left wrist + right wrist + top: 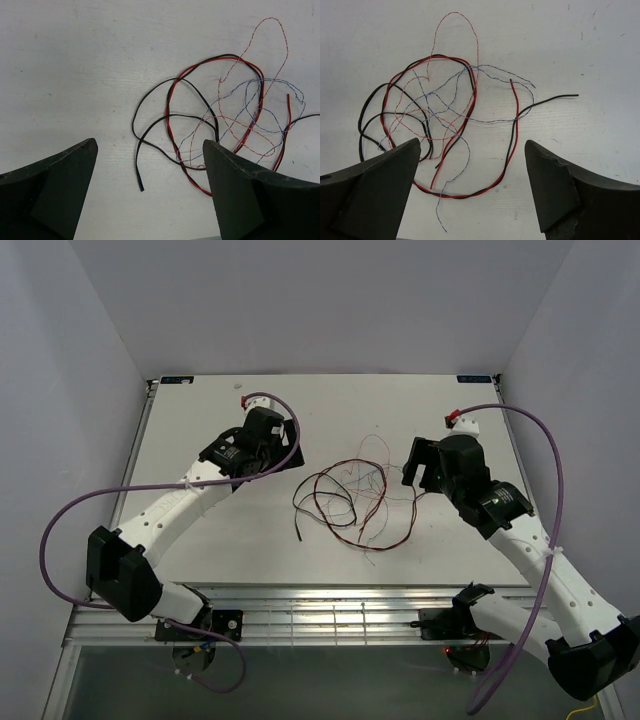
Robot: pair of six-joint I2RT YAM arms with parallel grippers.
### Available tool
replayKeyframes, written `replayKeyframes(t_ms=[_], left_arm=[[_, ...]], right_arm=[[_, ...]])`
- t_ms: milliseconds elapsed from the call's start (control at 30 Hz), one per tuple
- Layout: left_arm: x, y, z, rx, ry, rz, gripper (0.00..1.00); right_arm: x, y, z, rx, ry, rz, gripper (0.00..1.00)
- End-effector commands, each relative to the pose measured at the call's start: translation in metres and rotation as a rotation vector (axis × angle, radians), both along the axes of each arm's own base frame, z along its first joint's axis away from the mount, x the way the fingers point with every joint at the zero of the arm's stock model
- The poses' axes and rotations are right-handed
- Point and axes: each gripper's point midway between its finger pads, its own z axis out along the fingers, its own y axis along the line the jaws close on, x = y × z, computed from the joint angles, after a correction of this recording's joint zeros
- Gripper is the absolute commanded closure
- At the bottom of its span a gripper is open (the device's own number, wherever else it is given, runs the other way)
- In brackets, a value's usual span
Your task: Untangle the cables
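Note:
The robot will next swing its left gripper over the black loop while turning it, then lower it to where the pale pink twisted wire crosses that loop.
The cables (345, 502) lie in one loose tangle on the white table (200, 550), between my two arms. In the left wrist view a black cable end (141, 188) rests between my fingers, with a red cable (168, 117), a pale pink loop (270, 18) and a blue-grey strand (280, 81) beyond. My left gripper (150, 145) hangs open above them and holds nothing. The right wrist view shows a red and black pair (465, 196) curving between the fingers, near a blue-grey strand (468, 153). My right gripper (472, 145) is open too, with nothing held.
Thick purple hoses (548, 445) (58, 530) arc off both arms past the table's sides. White walls close in the left, back and right. A slatted metal rail (330, 615) runs along the near edge, between the arm bases.

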Motion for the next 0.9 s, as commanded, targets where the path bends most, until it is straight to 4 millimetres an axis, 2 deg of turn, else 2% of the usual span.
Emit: replayKeyframes(t_ms=[0,100,133,200,233,333,367,400,467,533,600,633,667,700,733,867], left_arm=[[0.008,-0.017,0.015,-0.04,-0.03,-0.093,0.02],[0.008,-0.03,0.01,-0.058,-0.025,-0.171,0.02],[0.006,-0.041,0.007,-0.086,-0.013,-0.219,0.02],[0.004,-0.05,0.001,-0.099,0.005,-0.269,0.02],[0.001,-0.062,-0.005,-0.126,0.032,-0.323,0.02],[0.0,-0.081,-0.009,-0.157,0.042,-0.405,0.02],[0.002,-0.087,-0.019,-0.148,0.063,-0.429,0.02],[0.002,-0.093,-0.018,-0.145,0.06,-0.451,0.02],[0.0,-0.1,-0.026,-0.134,0.077,-0.483,0.02],[0.0,-0.104,-0.037,-0.128,0.104,-0.494,0.02],[0.002,-0.11,-0.048,-0.139,0.138,-0.497,0.02],[0.006,-0.117,-0.044,-0.16,0.134,-0.504,0.02],[0.008,-0.124,-0.045,-0.184,0.15,-0.505,0.02],[0.01,-0.13,-0.061,-0.182,0.19,-0.501,0.02],[0.015,-0.136,-0.058,-0.194,0.186,-0.502,0.02],[0.016,-0.151,-0.079,-0.211,0.255,-0.516,0.04]], right_arm=[[0.011,0.008,0.01,0.022,-0.053,0.016,0.1],[0.016,0.015,0.006,0.01,-0.079,0.061,0.1],[0.017,0.015,0.004,0.004,-0.075,0.06,0.1],[0.021,0.017,-0.004,-0.02,-0.055,0.073,0.1],[0.02,0.021,-0.008,-0.024,-0.04,0.097,0.1],[0.022,0.032,-0.025,-0.045,0.019,0.165,0.1],[0.022,0.035,-0.029,-0.048,0.032,0.184,0.1],[0.023,0.039,-0.036,-0.055,0.055,0.2,0.1],[0.027,0.044,-0.043,-0.058,0.079,0.217,0.1],[0.031,0.051,-0.038,-0.043,0.081,0.235,0.1],[0.035,0.054,-0.043,-0.044,0.104,0.231,0.1],[0.036,0.054,-0.043,-0.041,0.107,0.227,0.1],[0.038,0.054,-0.045,-0.036,0.114,0.215,0.1],[0.038,0.054,-0.045,-0.036,0.115,0.21,0.1],[0.04,0.053,-0.046,-0.038,0.117,0.199,0.1],[0.042,0.046,-0.05,-0.045,0.125,0.162,0.1]])
